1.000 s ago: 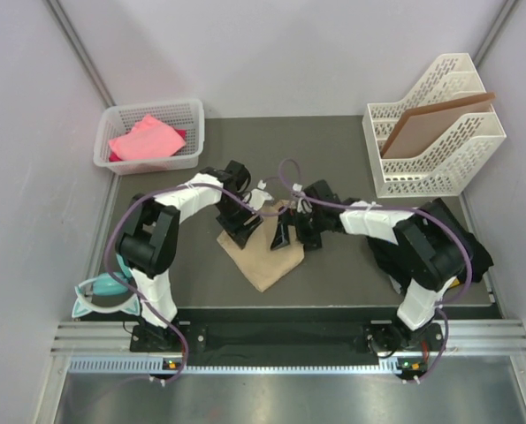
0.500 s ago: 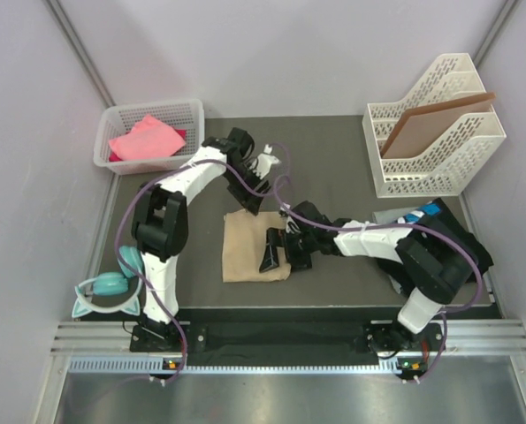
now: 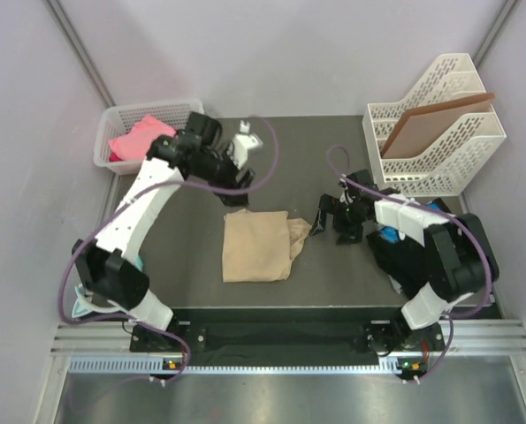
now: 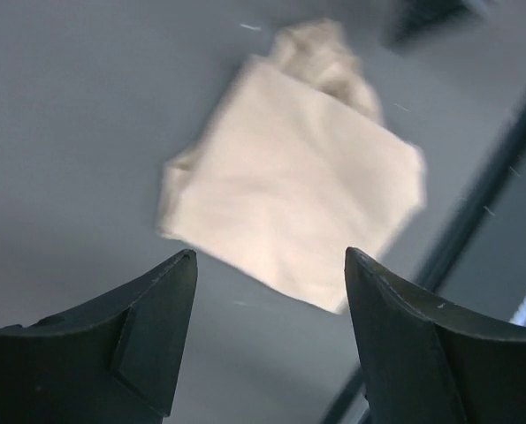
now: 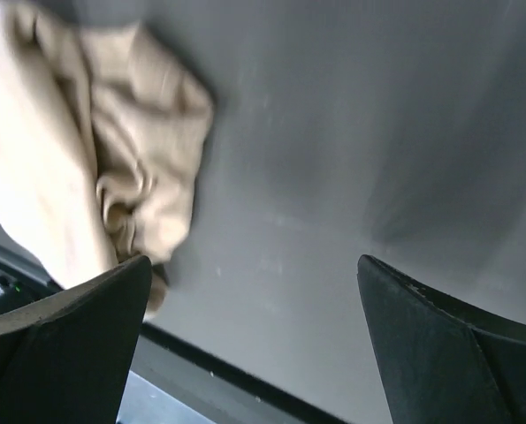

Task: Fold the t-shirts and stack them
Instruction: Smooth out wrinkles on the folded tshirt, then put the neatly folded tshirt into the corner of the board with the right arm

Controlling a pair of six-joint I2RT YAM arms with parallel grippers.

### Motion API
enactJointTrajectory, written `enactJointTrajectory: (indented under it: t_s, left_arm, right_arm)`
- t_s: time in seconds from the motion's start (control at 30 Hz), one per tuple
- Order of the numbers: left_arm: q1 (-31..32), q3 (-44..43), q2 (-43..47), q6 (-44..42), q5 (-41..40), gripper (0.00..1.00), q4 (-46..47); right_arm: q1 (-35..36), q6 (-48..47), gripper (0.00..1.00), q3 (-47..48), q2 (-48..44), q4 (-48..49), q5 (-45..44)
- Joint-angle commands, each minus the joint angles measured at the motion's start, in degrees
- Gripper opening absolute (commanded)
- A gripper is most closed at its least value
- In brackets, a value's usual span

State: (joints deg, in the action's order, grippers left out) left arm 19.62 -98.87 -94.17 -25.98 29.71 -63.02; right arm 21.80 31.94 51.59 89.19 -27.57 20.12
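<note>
The t-shirt's bunched far corner (image 3: pixel 302 226) (image 5: pixel 188 99) pokes out toward my right gripper. My right gripper will go down and to the left in the top view onto that corner next.
The tan t-shirt (image 3: pixel 255 247) lies folded on the dark table, with a bunched part at its right edge (image 3: pixel 299 233). It also shows in the left wrist view (image 4: pixel 293 185) and in the right wrist view (image 5: pixel 112 177). My left gripper (image 3: pixel 236 177) is open and empty, raised behind the shirt (image 4: pixel 270 265). My right gripper (image 3: pixel 331 218) is open and empty, just right of the bunched part (image 5: pixel 254 265). A pink shirt (image 3: pixel 139 138) lies in the white basket (image 3: pixel 189 110). Black cloth (image 3: pixel 476 252) and a blue bit (image 3: pixel 388 235) lie under my right arm.
A white file rack (image 3: pixel 439 163) holding a flat brown board (image 3: pixel 430 124) stands at the back right. A teal object (image 3: pixel 84 305) lies by the left arm's base. Grey walls close in the left, right and back.
Both grippers have drawn away from the tan shirt: the left one up and toward the back left, the right one to the right. The shirt now lies squared and flat.
</note>
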Motion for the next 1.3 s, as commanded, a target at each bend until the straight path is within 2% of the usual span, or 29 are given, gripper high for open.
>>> enactJointTrajectory:
  t_s: [0.0, 0.13, 0.33, 0.5, 0.67, 0.77, 0.93, 1.1, 1.27]
  left_arm:
    - [9.3, 10.7, 5.1, 0.0, -0.3, 0.73, -1.7]
    - [15.7, 19.4, 3.9, -0.1, -2.8, 0.72, -0.7]
    - [16.3, 24.5, -1.4, 0.4, -2.4, 0.7, 2.0]
    - [16.5, 26.9, -1.3, 1.4, -2.9, 0.7, 4.7]
    - [17.1, 25.1, -2.2, 0.3, -7.8, 0.71, 5.4]
    - [17.8, 24.3, -3.4, 0.6, -7.2, 0.7, 4.1]
    - [18.8, 29.4, -2.9, 2.2, -12.0, 0.7, 8.8]
    - [18.7, 28.9, -2.5, 3.4, -14.2, 0.69, 10.1]
    - [18.7, 26.8, -0.9, 3.7, -14.9, 0.69, 9.6]
  right_arm:
    - [-1.3, -2.1, 1.0, 6.4, 9.8, 3.2, 5.1]
    - [-1.1, -1.1, 1.0, 9.0, 14.7, 5.8, 8.8]
    - [-1.8, 1.5, 1.0, 10.5, 21.3, 11.3, 16.7]
    - [-1.8, 3.3, 1.0, 10.8, 25.1, 14.3, 22.1]
    - [-1.8, 4.4, 1.0, 12.8, 28.0, 15.5, 22.5]
    - [-1.6, 4.6, 1.0, 14.6, 30.3, 15.6, 22.6]
    - [1.1, 4.5, 1.0, 17.7, 32.8, 15.1, 21.7]
    - [3.9, 5.4, 1.0, 19.2, 34.3, 15.9, 21.2]
    - [5.4, 5.8, 0.86, 19.9, 35.5, 16.0, 20.8]
